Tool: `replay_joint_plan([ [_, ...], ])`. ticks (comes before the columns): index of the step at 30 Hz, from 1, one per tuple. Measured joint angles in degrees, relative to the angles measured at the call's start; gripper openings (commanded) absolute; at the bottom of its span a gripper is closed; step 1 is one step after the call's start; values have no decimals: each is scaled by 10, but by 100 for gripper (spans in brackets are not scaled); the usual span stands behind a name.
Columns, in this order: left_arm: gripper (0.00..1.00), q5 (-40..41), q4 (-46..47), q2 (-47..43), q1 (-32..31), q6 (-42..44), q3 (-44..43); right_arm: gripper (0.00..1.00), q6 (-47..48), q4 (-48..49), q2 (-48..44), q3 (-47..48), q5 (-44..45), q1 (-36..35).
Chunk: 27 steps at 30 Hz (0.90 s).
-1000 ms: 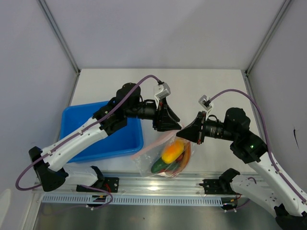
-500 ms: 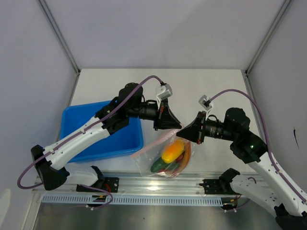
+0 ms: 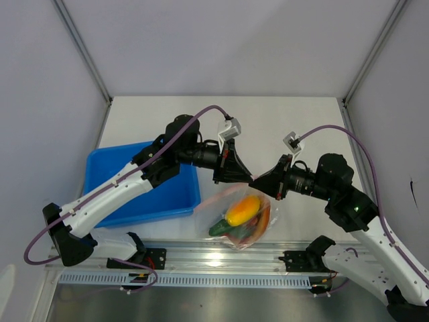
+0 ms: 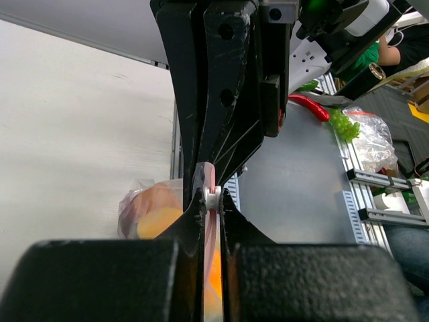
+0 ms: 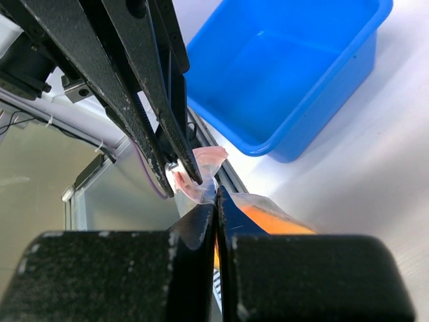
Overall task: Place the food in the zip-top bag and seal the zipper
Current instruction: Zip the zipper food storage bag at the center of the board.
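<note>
My left gripper goes next to the zipper's tray-side end (image 3: 200, 207), to its left in the top view, as the zipper's slider is still beside my right gripper.
The clear zip-top bag (image 3: 236, 218) hangs between both grippers above the table's near edge. Inside it I see the food: a yellow-orange piece (image 3: 242, 209), a green piece (image 3: 219, 228) and an orange-red wedge (image 3: 263, 216). My left gripper (image 3: 249, 180) is shut on the pinkish-red zipper strip (image 4: 210, 215) with its white slider. My right gripper (image 3: 256, 185) is shut on the bag's top edge (image 5: 201, 191) right beside it, fingertips nearly touching the left ones. The cherry tomatoes are hidden.
A blue plastic tray (image 3: 114, 194) stands at the left, under my left arm. An aluminium rail (image 3: 221, 258) runs along the table's near edge, just below the hanging bag.
The bag has lifted and swung slightly right, its left corner moving with it in the air. My right arm has shifted a little to the right. My left gripper has closed on the bag's mouth; my right gripper stays shut on it.
</note>
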<state>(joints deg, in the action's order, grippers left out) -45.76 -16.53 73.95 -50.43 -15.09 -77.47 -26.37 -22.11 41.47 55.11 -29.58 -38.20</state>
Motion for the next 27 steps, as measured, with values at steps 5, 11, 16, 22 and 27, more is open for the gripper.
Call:
replay_joint_plan([
  [5,1,-1,-5,0,0,1,0,0,-9,1,-3,0,8,0],
  [11,1,10,-16,0,1,6,0,0,-10,-9,-3,6,16,0],
  [16,1,37,-45,0,4,19,0,0,-10,-28,-5,18,33,0],
  [22,1,58,-70,-15,4,35,21,0,-10,-39,-21,18,58,0],
  [27,1,71,-87,-46,7,47,42,0,-10,-40,-29,18,74,0],
])
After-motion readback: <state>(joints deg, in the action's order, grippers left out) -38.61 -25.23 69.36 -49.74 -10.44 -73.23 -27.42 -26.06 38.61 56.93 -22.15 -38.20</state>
